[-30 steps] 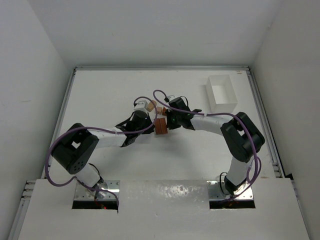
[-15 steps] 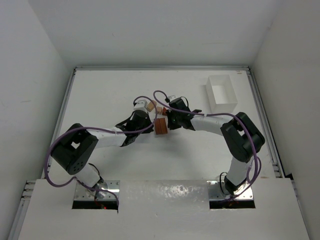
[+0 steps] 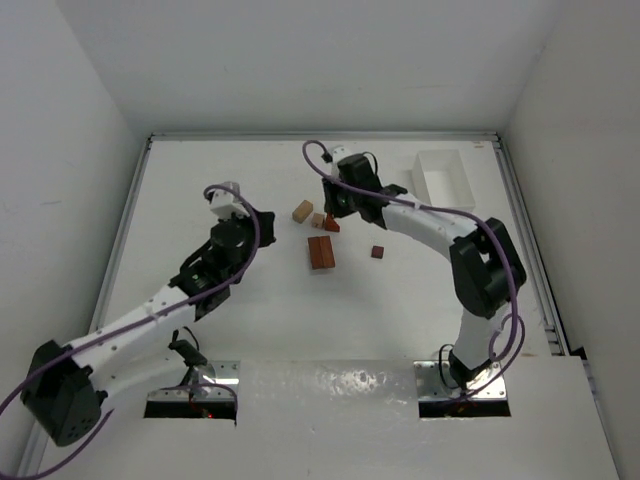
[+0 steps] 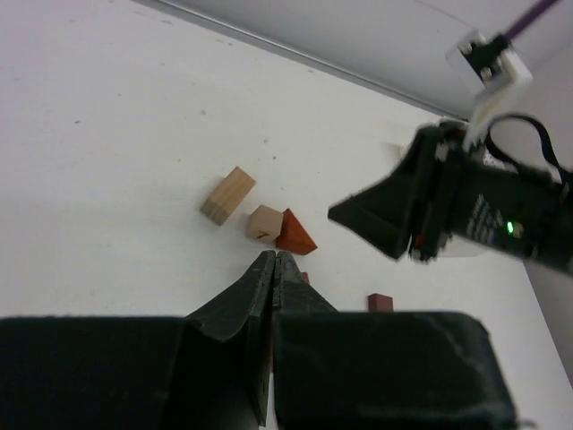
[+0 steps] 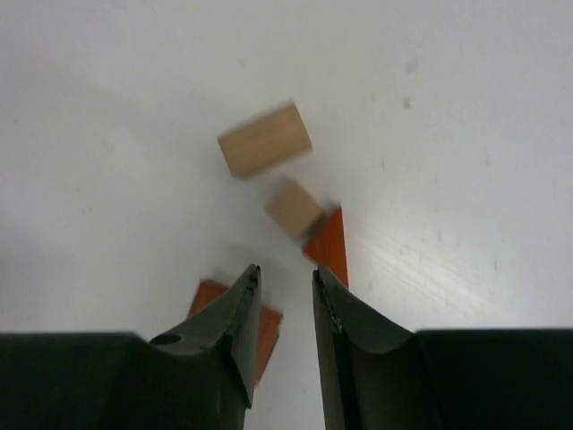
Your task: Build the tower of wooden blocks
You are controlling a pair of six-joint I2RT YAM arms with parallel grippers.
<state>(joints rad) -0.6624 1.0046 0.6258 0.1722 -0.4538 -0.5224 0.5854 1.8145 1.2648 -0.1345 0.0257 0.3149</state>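
The right gripper lowers past the small tan cube to the pale tan bar [image 3: 303, 211] [image 5: 265, 141] next, opening and turning its fingers.
The wooden blocks lie loose and apart on the table, with no tower standing. A pale tan bar [image 3: 302, 210] [image 4: 227, 194] [image 5: 265, 140], a small tan cube [image 3: 318, 220] [image 4: 263, 222] [image 5: 293, 207] and an orange-red wedge [image 3: 331, 226] [image 4: 295, 235] [image 5: 329, 246] sit close together. Two reddish-brown bars lie side by side nearer, and a dark brown cube [image 3: 377, 252] [image 4: 379, 303] lies to their right. My right gripper [image 3: 331, 208] [image 5: 285, 273] hovers just above the cube and wedge, slightly open and empty. My left gripper [image 3: 245, 222] [image 4: 273, 257] is shut and empty, well left of the blocks.
A white box [image 3: 445, 180] stands at the back right. White walls and a raised rim [image 3: 320, 136] close in the table. The right arm's wrist [image 4: 466, 206] fills the right side of the left wrist view.
Both arms have pulled away from the reddish-brown bars: the left swung back to the left, the right moved toward the far blocks and parted its fingers. The dark cube now lies alone on the table.
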